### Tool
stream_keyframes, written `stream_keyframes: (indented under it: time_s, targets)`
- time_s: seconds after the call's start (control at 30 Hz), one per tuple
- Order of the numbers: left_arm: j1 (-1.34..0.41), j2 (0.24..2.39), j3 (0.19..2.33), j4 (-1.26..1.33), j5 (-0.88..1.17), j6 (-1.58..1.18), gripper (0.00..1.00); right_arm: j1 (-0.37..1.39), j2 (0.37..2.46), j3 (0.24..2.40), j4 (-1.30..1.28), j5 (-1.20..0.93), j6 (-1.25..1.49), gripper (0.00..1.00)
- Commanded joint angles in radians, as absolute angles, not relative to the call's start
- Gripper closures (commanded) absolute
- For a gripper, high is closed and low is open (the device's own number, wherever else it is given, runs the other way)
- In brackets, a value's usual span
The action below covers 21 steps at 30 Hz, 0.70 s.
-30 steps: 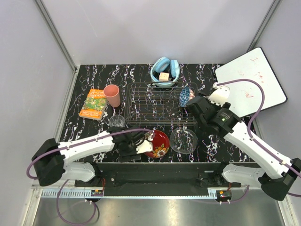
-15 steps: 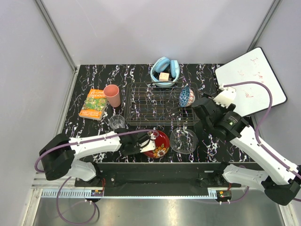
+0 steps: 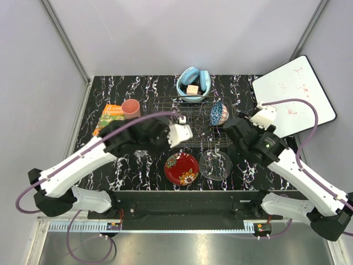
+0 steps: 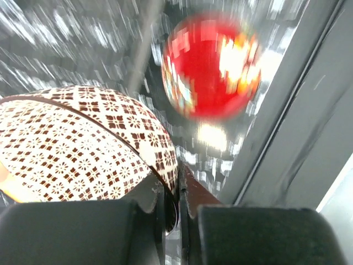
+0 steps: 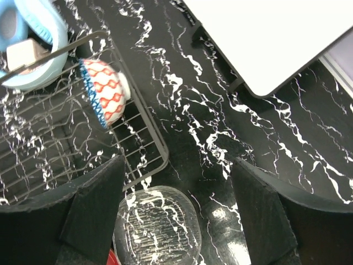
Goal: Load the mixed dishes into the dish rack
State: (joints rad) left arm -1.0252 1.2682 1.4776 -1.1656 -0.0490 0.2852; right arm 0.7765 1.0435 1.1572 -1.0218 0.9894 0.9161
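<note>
I will turn my left gripper and lower it to the right in the top view, into the rack's near corner. I will release the speckled bowl there, where wires stand empty.
My left gripper [image 3: 171, 134] is shut on the rim of the cream speckled bowl [image 3: 182, 132], held in the air over the front of the dish rack [image 3: 165, 118]. In the left wrist view the bowl [image 4: 83, 149] fills the left side, its rim pinched at my gripper [image 4: 180, 190]; the red floral plate [image 4: 212, 66] is blurred below. That plate [image 3: 182, 168] lies on the table beside the clear glass plate [image 3: 215, 164]. The blue patterned bowl [image 3: 219, 114] stands in the rack. My right gripper [image 5: 176, 215] is open above the right end of the rack. The pink cup [image 3: 130, 107] stands left of the rack.
A light blue pair of headphones [image 3: 193, 84] with a cube sits behind the rack. An orange-green booklet [image 3: 107, 118] lies at the left. A white board [image 3: 295, 96] leans at the right. The rack's corner [image 5: 157, 143] is close to my right gripper.
My left gripper shut on the cream bowl beside the red plate, then lifted it up and back toward the rack. My right arm shifted slightly toward the near right.
</note>
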Motion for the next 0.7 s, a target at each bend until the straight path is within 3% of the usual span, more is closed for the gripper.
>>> stream_keyframes:
  time_s: [0.0,0.1,0.23,0.4,0.5,0.67]
  targets:
    - [-1.006,1.238,1.702,-1.100,0.089,0.235,1.00,0.770,0.924,1.102,-1.029,1.095,1.049,0.15]
    - [-0.973,1.262,1.759,-0.956,0.205,0.158,1.00,0.772,0.847,1.072,-0.993,1.109,1.034,0.14]
    - [-0.858,1.374,1.810,-0.786,0.524,-0.055,1.00,0.772,0.784,1.062,-0.960,1.103,0.997,0.14]
    - [-0.689,1.627,1.824,-0.428,0.793,-0.585,1.00,0.772,0.701,1.049,-0.933,1.089,0.944,0.16]
    - [-0.678,1.759,1.830,-0.263,0.831,-0.799,1.00,0.772,0.666,1.043,-0.919,1.088,0.920,0.17]
    - [-0.690,1.939,1.939,-0.250,0.828,-0.913,1.00,0.772,0.647,1.040,-0.887,1.089,0.894,0.16]
